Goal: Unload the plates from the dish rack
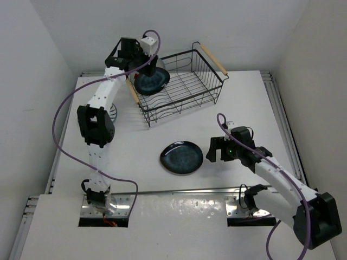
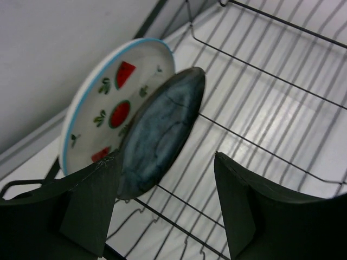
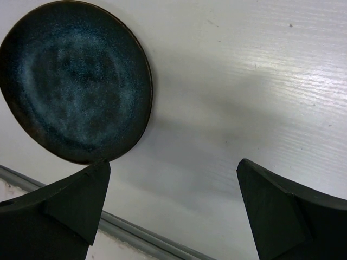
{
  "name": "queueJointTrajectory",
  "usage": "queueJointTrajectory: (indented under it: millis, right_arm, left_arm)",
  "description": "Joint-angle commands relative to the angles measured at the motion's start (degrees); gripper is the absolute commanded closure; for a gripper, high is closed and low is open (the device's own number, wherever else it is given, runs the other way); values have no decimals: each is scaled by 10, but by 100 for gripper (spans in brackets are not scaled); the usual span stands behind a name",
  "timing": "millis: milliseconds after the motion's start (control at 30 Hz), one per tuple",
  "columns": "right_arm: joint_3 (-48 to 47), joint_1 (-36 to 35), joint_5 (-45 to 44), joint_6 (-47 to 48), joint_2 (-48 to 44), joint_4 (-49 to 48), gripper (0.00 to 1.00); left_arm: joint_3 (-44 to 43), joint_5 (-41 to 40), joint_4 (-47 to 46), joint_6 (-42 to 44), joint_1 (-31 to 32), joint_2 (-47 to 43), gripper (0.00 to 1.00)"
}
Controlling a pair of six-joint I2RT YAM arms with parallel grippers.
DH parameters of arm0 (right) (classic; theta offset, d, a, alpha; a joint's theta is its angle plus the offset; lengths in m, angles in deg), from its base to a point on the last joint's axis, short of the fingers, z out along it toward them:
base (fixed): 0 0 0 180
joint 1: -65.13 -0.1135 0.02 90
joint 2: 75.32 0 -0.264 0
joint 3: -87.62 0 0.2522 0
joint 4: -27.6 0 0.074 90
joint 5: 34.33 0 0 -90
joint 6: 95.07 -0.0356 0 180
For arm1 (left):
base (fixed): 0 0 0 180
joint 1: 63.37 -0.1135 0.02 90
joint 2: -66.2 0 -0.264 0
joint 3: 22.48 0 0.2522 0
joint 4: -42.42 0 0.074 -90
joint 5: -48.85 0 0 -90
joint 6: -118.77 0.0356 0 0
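Observation:
My left gripper should next move down toward the left in its wrist view and close across the standing blue plate's rim (image 1: 139,78) (image 2: 128,158), which is below it on that side.
The black wire dish rack (image 1: 187,86) stands at the back of the table. At its left end a glossy dark blue plate (image 1: 152,82) stands on edge. In the left wrist view this blue plate (image 2: 162,127) leans against a white plate with red watermelon motifs (image 2: 103,105). My left gripper (image 1: 145,69) hovers over them, open and empty (image 2: 167,158), its left finger close to the blue plate's lower rim. A second dark blue plate (image 1: 181,157) lies flat on the table. My right gripper (image 1: 217,148) is open and empty just right of it (image 3: 173,162).
The rack has wooden bar handles at its right (image 1: 213,58) and left (image 1: 133,92) ends. A striped round thing (image 1: 113,113) lies left of the rack, mostly hidden by the left arm. A metal rail (image 3: 141,238) runs along the table's near edge.

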Motion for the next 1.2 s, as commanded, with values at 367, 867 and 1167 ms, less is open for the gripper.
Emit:
queueJointTrajectory:
  millis: [367, 867, 1167]
  right_arm:
    - [-90, -3, 43, 36, 147, -43, 2]
    - [-139, -5, 64, 53, 211, -26, 1]
    - [-132, -4, 64, 50, 203, -27, 1]
  left_arm:
    - [29, -96, -132, 24, -1, 58, 25]
    - [46, -42, -141, 27, -19, 87, 44]
    - [12, -13, -106, 53, -18, 122, 57]
